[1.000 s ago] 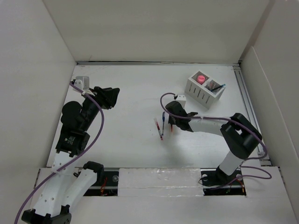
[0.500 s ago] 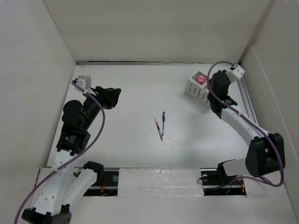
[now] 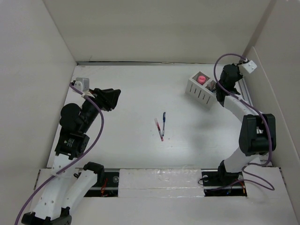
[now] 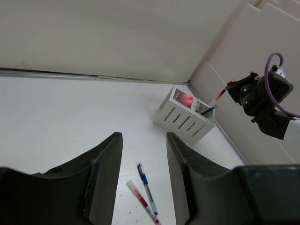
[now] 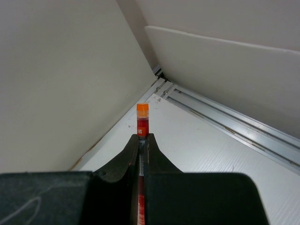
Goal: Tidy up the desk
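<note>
My right gripper brings the red pen sideways toward the pink thing, over the organizer's pen section [image 3: 212,86], and releases it next. The fingers still stand beyond the organizer's rim.
On the white desk [image 3: 131,108], a blue pen [image 3: 164,119] and a red pen [image 3: 159,129] lie side by side in the middle; both show in the left wrist view, the blue pen [image 4: 146,188] and the red pen [image 4: 139,199]. A white slotted organizer box [image 3: 201,90] stands at the far right, holding a pink thing [image 3: 201,78] and pens. My right gripper [image 5: 142,137] is shut on a red pen with an orange cap [image 5: 142,117], held over the organizer's right side [image 4: 219,96]. My left gripper [image 4: 144,138] is open and empty, above the desk's left part [image 3: 111,96].
A metal rail [image 3: 246,105] runs along the desk's right edge, close behind the organizer. White walls enclose the left, far and right sides. The right arm's elbow [image 3: 255,133] stands over the right rail.
My right gripper has moved from the pens in the desk's middle to the organizer at the far right, carrying the orange-capped red pen. The left arm has barely moved.
</note>
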Robot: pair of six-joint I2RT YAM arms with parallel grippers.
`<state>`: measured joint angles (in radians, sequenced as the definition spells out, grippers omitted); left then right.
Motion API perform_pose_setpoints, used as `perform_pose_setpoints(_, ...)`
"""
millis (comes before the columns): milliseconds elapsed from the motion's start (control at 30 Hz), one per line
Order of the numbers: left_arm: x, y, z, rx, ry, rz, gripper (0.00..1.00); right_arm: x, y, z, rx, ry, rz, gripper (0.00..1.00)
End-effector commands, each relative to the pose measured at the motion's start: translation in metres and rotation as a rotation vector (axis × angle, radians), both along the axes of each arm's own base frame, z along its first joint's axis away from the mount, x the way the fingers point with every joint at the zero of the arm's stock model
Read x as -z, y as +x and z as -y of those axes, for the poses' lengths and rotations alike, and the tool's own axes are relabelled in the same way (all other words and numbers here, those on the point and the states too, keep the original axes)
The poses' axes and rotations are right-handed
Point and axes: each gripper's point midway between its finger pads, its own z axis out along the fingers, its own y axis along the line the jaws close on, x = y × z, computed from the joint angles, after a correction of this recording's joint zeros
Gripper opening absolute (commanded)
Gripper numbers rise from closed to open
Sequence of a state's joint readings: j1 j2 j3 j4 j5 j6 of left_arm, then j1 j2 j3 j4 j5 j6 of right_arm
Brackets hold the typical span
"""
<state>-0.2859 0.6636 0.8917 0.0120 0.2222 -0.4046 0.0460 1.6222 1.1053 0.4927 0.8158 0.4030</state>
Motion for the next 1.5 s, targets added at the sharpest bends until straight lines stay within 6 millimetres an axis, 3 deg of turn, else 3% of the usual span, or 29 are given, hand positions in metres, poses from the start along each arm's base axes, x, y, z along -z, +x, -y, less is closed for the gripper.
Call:
perform_pose_setpoints(0, -0.016, -0.002, 0.001, 0.011, -0.018, 0.059, 0.38, -0.019, 0.004, -0.004, 0.01, -0.035, 0.06, 0.01)
perform_pose_setpoints(167, -0.016, -0.002, 0.001, 0.011, -0.018, 0.059, 0.38, 0.014, 0.008, -0.014, 0.05, -0.075, -0.052, 0.01)
perform_pose_setpoints(333, -0.015, -0.001, 0.002, 0.019, -0.018, 0.055, 0.38, 0.011, 0.007, -0.043, 0.031, -0.113, -0.067, 0.03)
perform_pose_setpoints(467, -0.015, -0.001, 0.001, 0.012, -0.017, 0.054, 0.38, 0.019, 0.003, -0.049, 0.048, -0.12, -0.091, 0.12)
perform_pose_setpoints(500, -0.014, -0.001, 0.002, 0.014, -0.018, 0.054, 0.38, 0.02, 0.002, -0.048, 0.057, -0.119, -0.092, 0.19)
perform_pose_setpoints(533, -0.015, 0.0, 0.001, 0.012, -0.017, 0.056, 0.38, 0.027, -0.002, -0.055, 0.065, -0.122, -0.117, 0.38)
perform_pose_setpoints(567, -0.015, 0.0, 0.001, 0.012, -0.017, 0.056, 0.38, 0.027, -0.002, -0.055, 0.065, -0.122, -0.118, 0.39)
perform_pose_setpoints(600, -0.014, 0.001, 0.001, 0.006, -0.017, 0.051, 0.39, 0.023, -0.005, -0.053, 0.075, -0.112, -0.104, 0.6)
perform_pose_setpoints(667, -0.013, 0.002, 0.002, 0.009, -0.014, 0.044, 0.39, 0.018, -0.007, -0.061, 0.037, -0.106, -0.093, 0.72)
perform_pose_setpoints(700, -0.012, 0.002, 0.003, 0.015, -0.013, 0.043, 0.39, 0.013, -0.008, -0.063, 0.022, -0.102, -0.082, 0.73)
perform_pose_setpoints(733, -0.011, 0.002, 0.003, 0.016, -0.016, 0.041, 0.39, -0.003, -0.012, -0.067, 0.002, -0.088, -0.045, 0.74)
perform_pose_setpoints(833, -0.012, 0.003, 0.001, 0.005, -0.016, 0.041, 0.39, -0.024, -0.012, -0.083, -0.122, -0.063, -0.015, 0.72)
perform_pose_setpoints(867, -0.011, 0.003, 0.001, 0.005, -0.015, 0.037, 0.39, -0.042, -0.013, -0.095, -0.218, -0.054, 0.017, 0.69)
perform_pose_setpoints(933, -0.013, 0.002, 0.002, 0.009, -0.015, 0.047, 0.39, -0.054, -0.013, -0.124, -0.36, -0.034, 0.046, 0.51)
perform_pose_setpoints(967, -0.012, 0.002, 0.001, 0.008, -0.015, 0.045, 0.39, -0.06, -0.015, -0.146, -0.484, -0.023, 0.053, 0.37)
perform_pose_setpoints(1033, -0.011, 0.003, 0.001, 0.001, -0.013, 0.041, 0.39, -0.055, -0.022, -0.183, -0.614, 0.02, 0.055, 0.16)
perform_pose_setpoints(1067, -0.011, 0.004, 0.001, 0.003, -0.013, 0.036, 0.39, -0.05, -0.025, -0.205, -0.703, 0.038, 0.047, 0.02)
perform_pose_setpoints(1100, -0.01, 0.004, 0.002, 0.007, -0.011, 0.037, 0.39, -0.042, -0.028, -0.221, -0.758, 0.048, 0.031, 0.0)
perform_pose_setpoints(1167, -0.011, 0.002, 0.001, 0.008, -0.014, 0.042, 0.39, -0.017, -0.043, -0.273, -0.908, 0.091, -0.019, 0.0)
perform_pose_setpoints(1233, -0.012, 0.003, 0.0, -0.002, -0.014, 0.044, 0.39, 0.017, -0.055, -0.31, -1.006, 0.125, -0.095, 0.0)
perform_pose_setpoints(1267, -0.011, 0.004, 0.001, 0.001, -0.013, 0.04, 0.39, 0.03, -0.069, -0.339, -1.085, 0.134, -0.134, 0.0)
perform_pose_setpoints(1367, -0.012, 0.002, 0.002, 0.011, -0.014, 0.042, 0.39, 0.081, -0.087, -0.366, -1.103, 0.125, -0.293, 0.0)
perform_pose_setpoints(1433, -0.012, 0.003, 0.0, -0.003, -0.014, 0.043, 0.39, 0.114, -0.097, -0.369, -1.092, 0.11, -0.411, 0.15)
perform_pose_setpoints(1467, -0.011, 0.003, 0.0, -0.005, -0.015, 0.04, 0.39, 0.121, -0.1, -0.37, -1.088, 0.102, -0.438, 0.3)
